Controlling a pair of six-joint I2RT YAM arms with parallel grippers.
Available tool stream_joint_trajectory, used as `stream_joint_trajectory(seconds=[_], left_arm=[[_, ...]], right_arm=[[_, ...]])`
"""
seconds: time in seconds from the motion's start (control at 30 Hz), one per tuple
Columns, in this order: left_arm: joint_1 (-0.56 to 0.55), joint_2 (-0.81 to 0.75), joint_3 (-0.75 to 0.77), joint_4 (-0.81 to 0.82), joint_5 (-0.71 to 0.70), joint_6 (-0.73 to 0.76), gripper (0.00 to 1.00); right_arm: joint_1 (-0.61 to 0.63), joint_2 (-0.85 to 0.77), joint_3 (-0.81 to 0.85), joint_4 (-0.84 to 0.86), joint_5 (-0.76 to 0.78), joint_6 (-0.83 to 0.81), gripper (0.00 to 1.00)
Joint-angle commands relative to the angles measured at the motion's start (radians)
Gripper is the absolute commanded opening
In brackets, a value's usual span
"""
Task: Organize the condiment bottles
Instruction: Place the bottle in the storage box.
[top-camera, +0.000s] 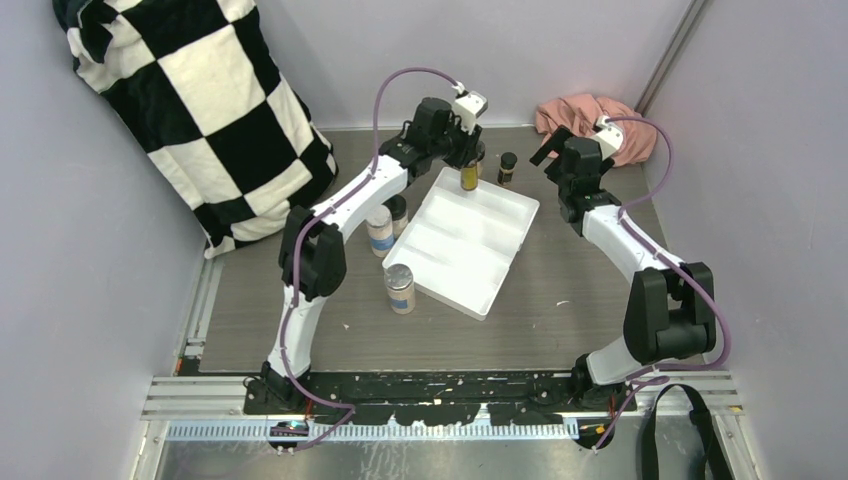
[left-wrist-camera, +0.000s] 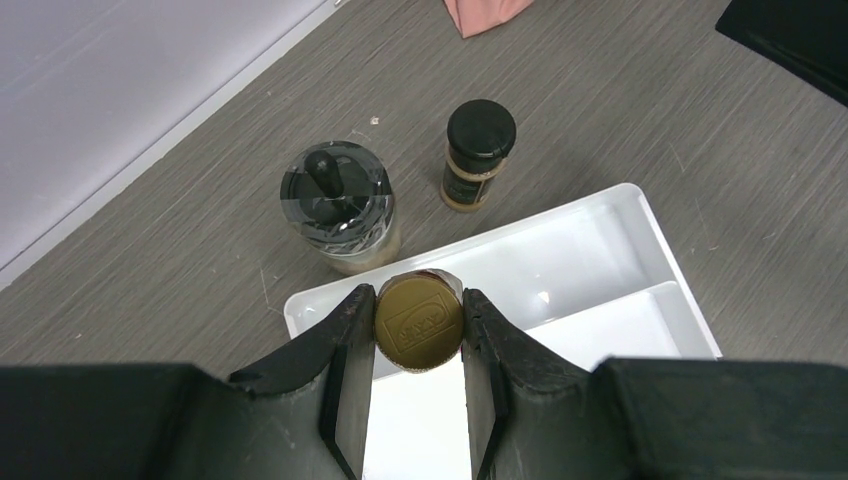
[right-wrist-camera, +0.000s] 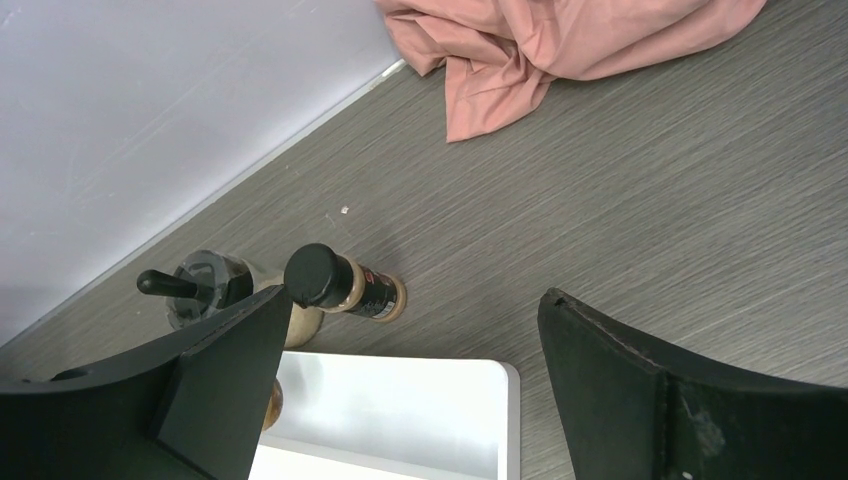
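Observation:
The bottle has to go into the tray's empty far section, so the robot's left gripper will first come down toward the section's corner by the pale jar and then let go of the bottle's cap.
My left gripper (left-wrist-camera: 415, 300) is shut on the brown-gold cap of a slim yellow-amber bottle (left-wrist-camera: 420, 328), held upright over the far corner of the white tray (left-wrist-camera: 600, 255). In the top view that bottle (top-camera: 469, 180) hangs under the left gripper (top-camera: 467, 160). Whether it touches the tray floor I cannot tell. Just beyond the tray stand a pale jar with a black grinder lid (left-wrist-camera: 338, 205) and a small dark bottle with a black cap (left-wrist-camera: 478, 155). My right gripper (right-wrist-camera: 416, 297) is open and empty, above the tray's far right corner (right-wrist-camera: 480, 390), near the small dark bottle (right-wrist-camera: 345, 285).
Three more jars stand left of the tray: two side by side (top-camera: 380, 230) (top-camera: 398, 212) and one nearer (top-camera: 400, 288). A pink cloth (top-camera: 590, 118) lies at the back right. A black-and-white checked cushion (top-camera: 200, 110) leans at the back left.

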Motion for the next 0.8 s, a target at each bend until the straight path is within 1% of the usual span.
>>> stream_joint_trajectory(seconds=[0.0, 0.57, 0.77], left_arm=[[0.005, 0.003, 0.017, 0.117, -0.016, 0.032, 0.0], [0.005, 0.065, 0.042, 0.132, -0.037, 0.063, 0.0], [0.005, 0.086, 0.075, 0.108, -0.043, 0.068, 0.0]], right_arm=[[-0.004, 0.008, 0.043, 0.051, -0.001, 0.009, 0.99], [-0.01, 0.039, 0.049, 0.066, -0.015, 0.004, 0.99], [-0.011, 0.053, 0.052, 0.07, -0.019, 0.006, 0.99]])
